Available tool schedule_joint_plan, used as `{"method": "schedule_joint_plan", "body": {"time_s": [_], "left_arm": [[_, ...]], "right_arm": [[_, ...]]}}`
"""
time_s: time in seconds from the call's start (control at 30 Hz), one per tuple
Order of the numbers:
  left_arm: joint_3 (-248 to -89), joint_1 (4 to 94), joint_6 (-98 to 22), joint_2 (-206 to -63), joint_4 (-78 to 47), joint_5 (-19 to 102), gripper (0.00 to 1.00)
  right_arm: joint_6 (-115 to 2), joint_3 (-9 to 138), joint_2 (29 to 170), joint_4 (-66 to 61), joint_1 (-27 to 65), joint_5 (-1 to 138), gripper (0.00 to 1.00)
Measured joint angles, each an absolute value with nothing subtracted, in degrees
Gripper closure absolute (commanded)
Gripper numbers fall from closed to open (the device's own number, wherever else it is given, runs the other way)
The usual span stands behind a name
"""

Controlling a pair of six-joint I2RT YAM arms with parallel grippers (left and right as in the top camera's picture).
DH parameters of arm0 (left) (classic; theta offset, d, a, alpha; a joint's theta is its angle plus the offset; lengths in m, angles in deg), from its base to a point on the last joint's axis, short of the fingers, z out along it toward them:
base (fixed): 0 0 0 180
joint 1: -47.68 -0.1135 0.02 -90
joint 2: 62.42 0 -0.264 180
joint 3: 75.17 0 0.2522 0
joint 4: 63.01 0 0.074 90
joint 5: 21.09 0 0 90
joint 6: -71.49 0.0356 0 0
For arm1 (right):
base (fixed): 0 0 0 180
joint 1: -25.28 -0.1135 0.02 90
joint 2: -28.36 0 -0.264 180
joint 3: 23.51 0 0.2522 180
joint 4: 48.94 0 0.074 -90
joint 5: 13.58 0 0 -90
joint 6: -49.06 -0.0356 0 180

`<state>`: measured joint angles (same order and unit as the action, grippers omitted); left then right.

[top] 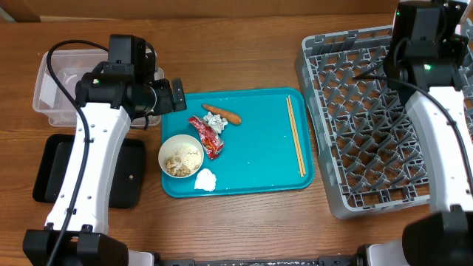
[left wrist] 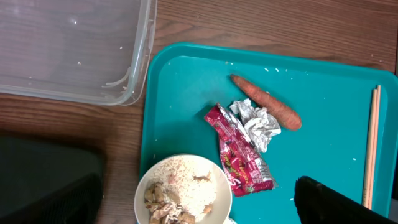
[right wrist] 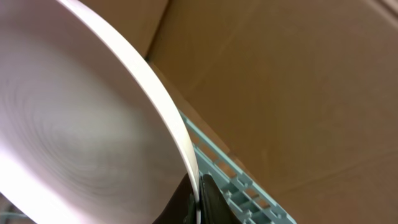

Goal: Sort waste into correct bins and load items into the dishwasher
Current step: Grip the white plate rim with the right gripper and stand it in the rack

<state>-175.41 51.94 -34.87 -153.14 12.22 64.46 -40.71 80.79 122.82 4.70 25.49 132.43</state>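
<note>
My right gripper moves down into the far end of the grey dish rack next and releases the plate's rim, because the plate still hangs above the rack.
My right gripper [right wrist: 199, 199] is shut on the rim of the pale pink plate [right wrist: 74, 124] and holds it on edge above the grey dish rack [top: 362, 140]. My left gripper [left wrist: 196, 202] is open and empty, hovering over the teal tray's back left corner, beside the clear tub. The red wrapper [left wrist: 239, 155], a crumpled silver foil scrap [left wrist: 258, 121] and the orange carrot stick [left wrist: 267, 104] lie together on the tray. Chopsticks [top: 295, 137] lie at its right side. A paper scrap [top: 205, 179] lies beside the bowl. The cup is out of view.
The teal tray [top: 259, 166] sits mid-table. The clear tub [top: 55, 89] stands at the far left, with the black tray [top: 52, 170] in front of it, partly under my left arm. Cardboard walls stand behind the rack.
</note>
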Motion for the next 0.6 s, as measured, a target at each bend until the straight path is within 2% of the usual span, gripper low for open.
{"method": "schedule_joint_plan", "body": {"time_s": [0.3, 0.6], "left_arm": [[-175.41, 51.94, -34.87, -153.14, 12.15, 64.46, 0.00], [-175.41, 51.94, -34.87, -153.14, 12.07, 64.46, 0.00]], "right_arm": [[-41.49, 80.79, 132.46, 6.41, 26.25, 129.30, 0.96], [-45.47, 80.61, 133.99, 10.26, 25.71, 122.61, 0.96]]}}
